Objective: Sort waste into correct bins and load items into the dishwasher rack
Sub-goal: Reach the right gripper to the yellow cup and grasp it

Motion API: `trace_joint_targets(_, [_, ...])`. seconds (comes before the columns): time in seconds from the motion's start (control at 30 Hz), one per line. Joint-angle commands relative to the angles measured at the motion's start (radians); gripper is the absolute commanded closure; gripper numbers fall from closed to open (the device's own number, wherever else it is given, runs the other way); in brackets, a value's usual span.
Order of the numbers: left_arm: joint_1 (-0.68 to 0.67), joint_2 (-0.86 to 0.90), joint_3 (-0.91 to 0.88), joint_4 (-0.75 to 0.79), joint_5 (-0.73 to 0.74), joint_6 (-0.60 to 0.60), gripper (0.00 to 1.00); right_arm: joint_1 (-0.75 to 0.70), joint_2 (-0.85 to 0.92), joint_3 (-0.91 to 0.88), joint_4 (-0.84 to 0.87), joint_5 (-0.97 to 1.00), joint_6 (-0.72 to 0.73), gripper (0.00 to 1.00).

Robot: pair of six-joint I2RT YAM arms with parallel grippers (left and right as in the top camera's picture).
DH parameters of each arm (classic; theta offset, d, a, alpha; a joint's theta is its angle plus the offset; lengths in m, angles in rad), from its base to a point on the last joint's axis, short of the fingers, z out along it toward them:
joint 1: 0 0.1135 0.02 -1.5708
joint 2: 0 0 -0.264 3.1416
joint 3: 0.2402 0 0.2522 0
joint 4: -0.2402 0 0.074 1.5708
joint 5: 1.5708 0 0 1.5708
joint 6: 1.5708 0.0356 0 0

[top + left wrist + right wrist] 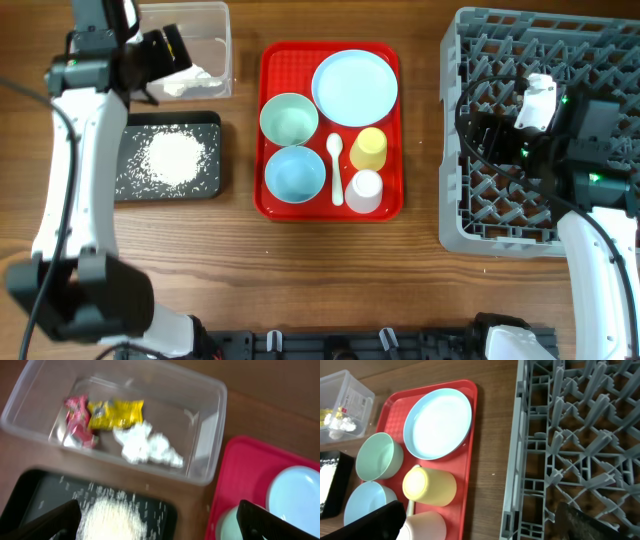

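The yellow cup [369, 148] [429, 486] is below and to the left in the overhead view. Next, my right gripper crosses that way and lowers its open fingers around the cup.
The clear tub [215, 50] holds a red wrapper [77, 420], a yellow wrapper [116, 414] and white tissue [147, 446]. The black tray [130, 190] holds the rice heap [172, 158]. My left gripper [165, 50] hovers over the tub and tray, open and empty [160, 525]. The pale green bowl [289, 119], blue bowl [294, 173], blue plate [354, 88], white spoon [335, 165], yellow cup [369, 148] and white cup [364, 190] sit on the red tray. My right gripper [485, 130] is open and empty [485, 520] above the grey rack's [470, 200] left side.
The flat red serving tray [385, 205] lies in the middle of the wooden table, between the bins on the left and the rack on the right. A strip of bare wood [425, 140] separates the tray from the rack.
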Motion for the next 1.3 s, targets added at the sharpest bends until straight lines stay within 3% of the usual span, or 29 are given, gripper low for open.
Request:
trace_joint_targets(0.0, [-0.001,-0.047,-0.002,-0.143,0.018,-0.050,0.00,0.022,0.008,0.021,0.001,-0.042,-0.003,0.03])
trace_joint_targets(0.1, [-0.001,-0.048,-0.002,-0.234,0.018,-0.050,0.00,0.112,0.008,0.083,-0.030,-0.019,0.000,0.00])
trace_joint_targets(0.3, [-0.002,-0.055,-0.002,-0.290,0.017,-0.050,0.00,0.376,0.008,0.273,-0.206,0.295,0.084,0.00])
trace_joint_targets(0.53, [-0.027,-0.163,-0.002,-0.298,-0.010,-0.049,0.00,0.549,0.121,0.294,-0.291,0.294,0.157,0.00])
trace_joint_targets(0.77, [-0.027,-0.181,-0.002,-0.327,-0.010,-0.049,0.00,0.610,0.386,0.519,-0.463,0.294,0.126,0.00])
trace_joint_targets(1.1, [-0.024,-0.180,-0.002,-0.318,-0.018,-0.049,0.00,0.612,0.528,0.536,-0.446,0.440,0.128,0.00])
trace_joint_targets(1.27, [-0.023,-0.180,-0.002,-0.312,-0.047,-0.049,0.00,0.611,0.599,0.536,-0.332,0.380,0.128,0.00])
